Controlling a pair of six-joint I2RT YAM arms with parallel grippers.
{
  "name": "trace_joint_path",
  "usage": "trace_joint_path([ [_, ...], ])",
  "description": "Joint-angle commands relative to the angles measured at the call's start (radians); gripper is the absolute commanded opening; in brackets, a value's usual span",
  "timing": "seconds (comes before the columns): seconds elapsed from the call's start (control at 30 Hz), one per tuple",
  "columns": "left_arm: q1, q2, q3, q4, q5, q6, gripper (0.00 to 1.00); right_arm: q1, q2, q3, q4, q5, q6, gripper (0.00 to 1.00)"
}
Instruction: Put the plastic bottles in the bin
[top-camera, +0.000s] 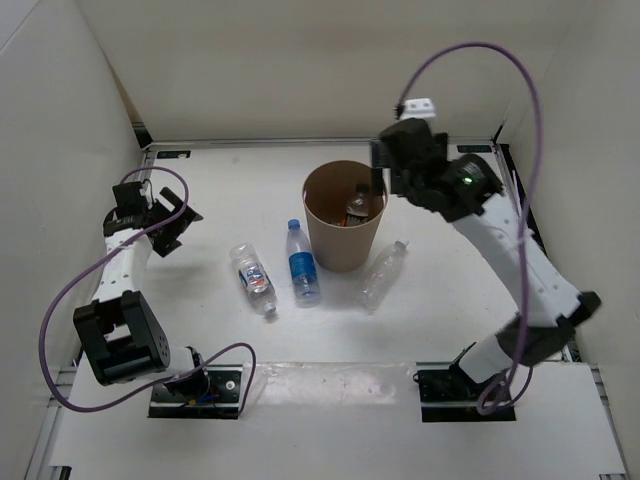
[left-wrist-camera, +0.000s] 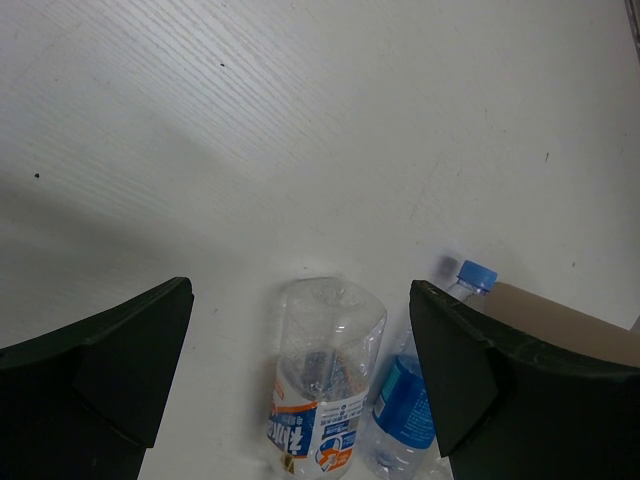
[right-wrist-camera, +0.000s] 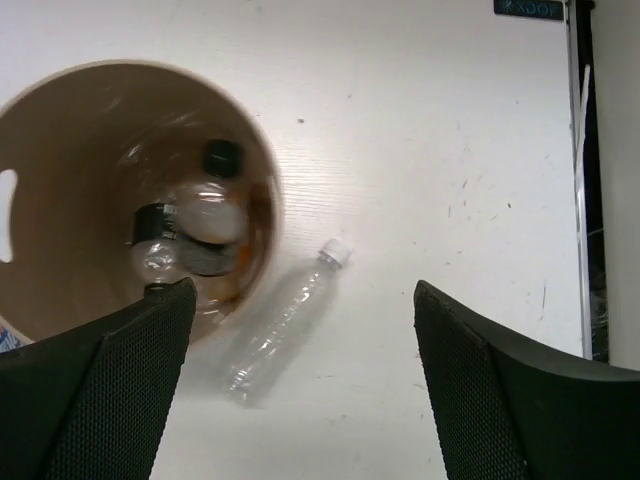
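My right gripper will go down beside the bin (top-camera: 345, 220) next and tilt its fingers back onto the plain bottle's end with the cap (top-camera: 400, 247), because that bottle is lying below on the tabletop.
The tan bin (top-camera: 345, 220) stands mid-table with the short black-capped bottle (right-wrist-camera: 205, 215) lying inside it. The white-and-blue-labelled bottle (top-camera: 252, 278), the blue-labelled bottle (top-camera: 302, 262) and the plain bottle (top-camera: 384, 272) lie on the table round the bin's near side. My left gripper (top-camera: 172, 222) is open and empty at the far left, well clear of the bottles; its wrist view shows the white-and-blue-labelled bottle (left-wrist-camera: 322, 390) and the blue-labelled bottle (left-wrist-camera: 410, 400). My right gripper (top-camera: 385, 180) is open and empty, high beside the bin's right rim, with the plain bottle (right-wrist-camera: 283, 322) below it.
White walls enclose the table on the left, back and right. A black rail (right-wrist-camera: 590, 180) runs along the table's right edge. A purple cable (top-camera: 480, 60) loops above the right arm. The arm bases (top-camera: 200, 385) sit at the near edge.
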Motion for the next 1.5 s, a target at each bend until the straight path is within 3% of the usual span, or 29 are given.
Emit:
trace_joint_path([
  [0.0, 0.001, -0.017, 0.006, 0.006, 0.005, 0.006, 1.0, -0.143, -0.177, -0.153, 0.171, 0.013, 0.007, 0.9],
  [0.07, 0.003, -0.014, 0.012, 0.005, 0.004, 0.006, 1.0, -0.334, -0.234, -0.225, 0.102, -0.089, 0.185, 0.9],
  [0.1, 0.001, -0.011, 0.014, 0.006, 0.004, 0.007, 1.0, -0.387, -0.285, -0.254, 0.061, -0.232, 0.302, 0.9],
  [0.17, 0.0, -0.009, 0.017, 0.009, 0.005, 0.006, 1.0, -0.585, -0.321, -0.361, 0.065, -0.366, 0.338, 0.9],
  [0.2, 0.001, -0.009, 0.014, 0.011, 0.007, 0.007, 1.0, -0.757, -0.355, -0.448, 0.082, -0.501, 0.364, 0.9],
  [0.3, 0.001, -0.006, 0.014, 0.011, 0.005, 0.01, 1.0, -0.913, -0.389, -0.639, 0.119, -0.797, 0.355, 0.9],
  [0.37, 0.003, -0.005, 0.012, 0.012, 0.005, 0.012, 1.0, -0.897, -0.389, -0.644, 0.103, -0.782, 0.315, 0.9],
  [0.4, 0.001, -0.003, 0.011, 0.009, 0.005, 0.014, 1.0, -0.824, -0.383, -0.642, 0.099, -0.758, 0.314, 0.9],
  [0.5, 0.003, -0.005, 0.006, 0.008, 0.005, 0.014, 1.0, -0.787, -0.324, -0.649, 0.091, -0.821, 0.323, 0.9],
  [0.53, 0.001, -0.006, 0.007, 0.008, 0.005, 0.012, 1.0, -0.779, -0.248, -0.662, 0.096, -0.92, 0.335, 0.9],
  [0.63, 0.004, -0.009, 0.0, 0.005, 0.002, 0.015, 1.0, -0.686, -0.103, -0.661, 0.073, -0.982, 0.354, 0.9],
  [0.83, 0.004, -0.022, -0.008, 0.0, 0.004, 0.014, 1.0, -0.566, 0.111, -0.584, 0.028, -0.984, 0.332, 0.9],
  [1.0, 0.003, -0.032, -0.012, -0.011, -0.001, 0.015, 1.0, -0.555, 0.266, -0.497, -0.019, -0.973, 0.32, 0.9],
  [1.27, 0.003, -0.035, -0.008, -0.031, -0.01, -0.017, 1.0, -0.573, 0.366, -0.567, 0.036, -1.01, 0.309, 0.9],
  [1.47, 0.001, -0.031, 0.012, -0.037, -0.019, 0.007, 1.0, -0.512, 0.447, -0.566, 0.011, -0.99, 0.341, 0.9],
])
